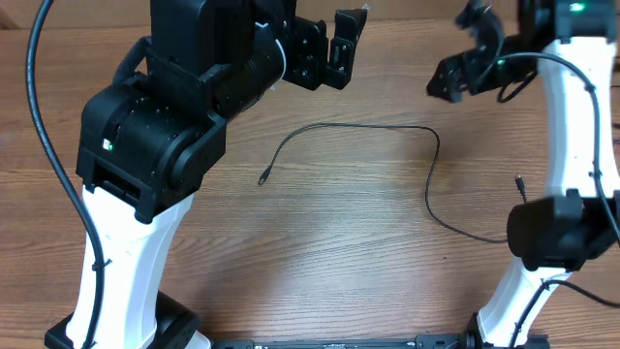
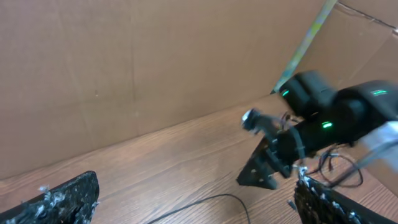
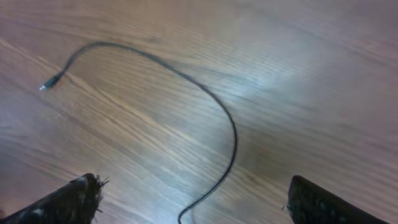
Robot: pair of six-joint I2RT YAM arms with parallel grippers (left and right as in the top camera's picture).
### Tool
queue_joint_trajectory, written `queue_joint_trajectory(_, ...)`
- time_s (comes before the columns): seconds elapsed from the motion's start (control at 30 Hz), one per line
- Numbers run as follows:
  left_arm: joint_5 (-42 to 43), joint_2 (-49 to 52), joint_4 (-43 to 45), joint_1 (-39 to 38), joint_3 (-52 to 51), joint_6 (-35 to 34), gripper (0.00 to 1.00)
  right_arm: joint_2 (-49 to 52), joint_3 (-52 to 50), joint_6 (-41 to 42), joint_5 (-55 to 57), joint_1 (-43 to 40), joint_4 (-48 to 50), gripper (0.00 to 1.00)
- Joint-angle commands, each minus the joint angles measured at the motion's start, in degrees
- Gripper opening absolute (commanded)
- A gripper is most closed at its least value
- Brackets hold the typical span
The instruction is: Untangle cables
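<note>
My right gripper lowers toward the table next, onto the bend of the cable's arch nearest it, since the cable still lies on the table below its open fingers.
One thin black cable [image 1: 358, 126] lies loose on the wooden table, from a plug end [image 1: 263, 179] up in an arch and down toward the right arm. A second small plug end [image 1: 520, 180] shows beside the right arm; its cord is hidden. My left gripper [image 1: 334, 48] hangs open above the table's far side, apart from the cable [image 2: 214, 200]. My right gripper [image 1: 455, 78] is open at the far right. In the right wrist view the cable [image 3: 233, 137] runs on the table between the open fingers [image 3: 71, 199], untouched, its plug [image 3: 46, 84] at the far left.
A brown cardboard wall [image 2: 124, 62] stands behind the table. The right arm's black gripper [image 2: 267, 168] appears in the left wrist view. Thick black robot cables [image 1: 44, 116] run along the left arm's side. Both arm bases [image 1: 126, 291] stand at the near edge.
</note>
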Motion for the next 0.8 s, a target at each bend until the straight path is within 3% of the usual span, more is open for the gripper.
queue_joint_trajectory(0.0,-1.0,0.2,-1.0,0.0,-0.1,2.1,1.0,0.4,-8.4,-2.0,-2.7,1.2,3.9,0.91)
queue_joint_trajectory(0.37,-3.5,0.2,-3.1,0.0,-0.1,2.2,1.0,0.4,-27.9,2.4,-2.6,2.1,20.2,0.9)
queue_joint_trajectory(0.63,-3.5,0.2,-5.0,0.0,-0.1,2.4,0.99,0.5,-32.9,3.2,-2.6,2.1,25.8,0.9)
queue_joint_trajectory(0.67,-3.5,0.2,-5.3,0.0,-0.1,2.4,1.0,0.5,-32.9,3.6,-2.6,2.1,26.1,0.85)
queue_joint_trajectory(0.7,-3.5,0.2,-5.6,0.0,-0.1,2.4,1.0,0.5,-32.9,3.7,-2.6,2.1,26.4,0.61)
queue_joint_trajectory(0.77,-3.5,0.2,-6.0,0.0,-0.1,2.4,1.0,0.6,-32.9,3.8,-2.6,2.1,26.9,0.27)
